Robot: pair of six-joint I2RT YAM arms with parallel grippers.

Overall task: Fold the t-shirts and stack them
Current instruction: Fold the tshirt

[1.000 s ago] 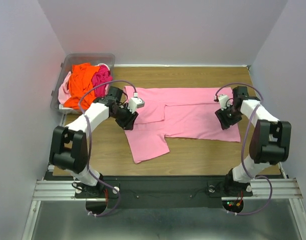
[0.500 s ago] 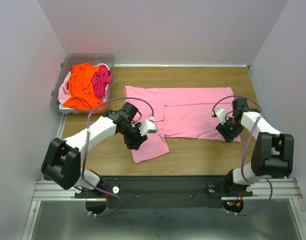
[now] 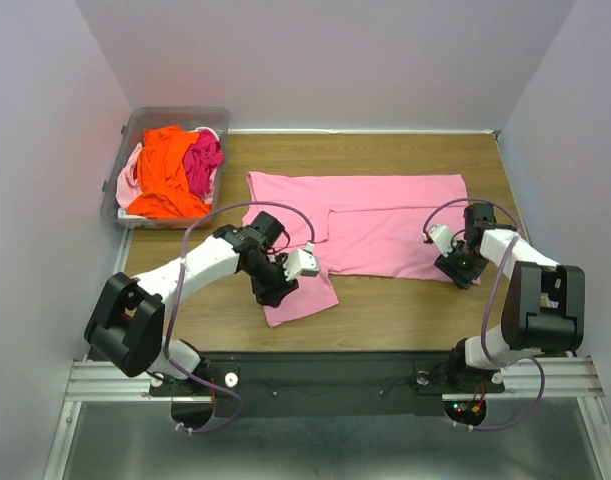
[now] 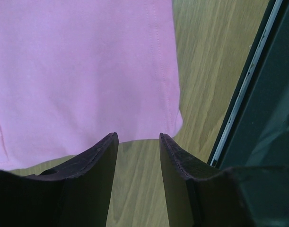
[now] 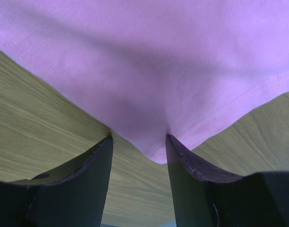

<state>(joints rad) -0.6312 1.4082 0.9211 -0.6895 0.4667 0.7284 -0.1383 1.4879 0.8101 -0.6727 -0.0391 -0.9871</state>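
I should move my left gripper down and back onto the flap's stitched corner (image 3: 273, 322) (image 4: 174, 127), since that corner lies below and back of it, beside one finger rather than between both.
A light pink t-shirt (image 3: 385, 215) lies flat on the wooden table, with a flap (image 3: 303, 295) reaching toward the front edge. My left gripper (image 3: 272, 288) is low over that flap. In the left wrist view its jaws (image 4: 138, 138) stand open over bare wood, their tips just short of the shirt's hem (image 4: 78, 71). At the shirt's near right corner my right gripper (image 3: 460, 272) is open. The right wrist view shows that gripper (image 5: 138, 138) with the hemmed corner (image 5: 158, 153) lying between its tips, not pinched.
A clear plastic bin (image 3: 175, 113) at the back left holds a bright orange shirt (image 3: 165, 175), a hot pink one (image 3: 201, 158) and a pale pink one (image 3: 130, 178). The table's front edge and dark rail (image 4: 258, 94) run close to the left gripper.
My left gripper has swung from the shirt's back left part forward to the near flap. My right gripper has slid toward me, down to the shirt's near right corner.
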